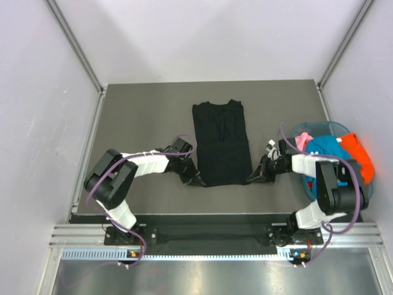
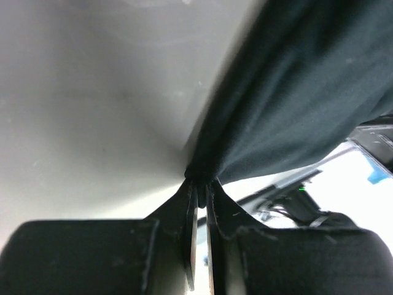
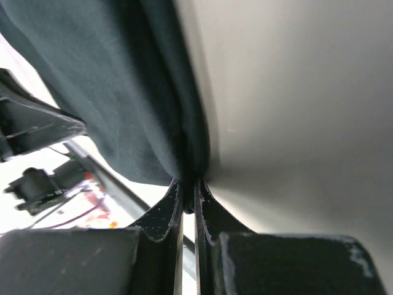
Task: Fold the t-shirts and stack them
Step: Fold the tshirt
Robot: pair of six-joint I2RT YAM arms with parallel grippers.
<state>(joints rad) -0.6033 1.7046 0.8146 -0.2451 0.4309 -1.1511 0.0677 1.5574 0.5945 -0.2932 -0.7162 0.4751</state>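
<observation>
The t-shirt's collar end (image 1: 234,107) lies outward of my right gripper, so I will next lift the t-shirt's pinched corner outward over the still-long t-shirt, lower it there and release.
A black t-shirt (image 1: 221,142) lies on the table's middle, folded lengthwise into a narrow strip with the collar at the far end. My left gripper (image 1: 198,180) is shut on its near left corner; the left wrist view shows the cloth (image 2: 295,92) pinched between the fingertips (image 2: 201,184). My right gripper (image 1: 253,177) is shut on its near right corner; the right wrist view shows the cloth (image 3: 123,92) caught at my fingertips (image 3: 189,183). Teal-blue (image 1: 326,147), orange (image 1: 358,155) and pink (image 1: 301,141) t-shirts sit bunched in the basket at the right.
The translucent blue-green basket (image 1: 321,126) stands at the table's right edge, close behind my right arm. The grey table (image 1: 141,117) is walled by white panels on three sides. Its near edge runs just below both grippers.
</observation>
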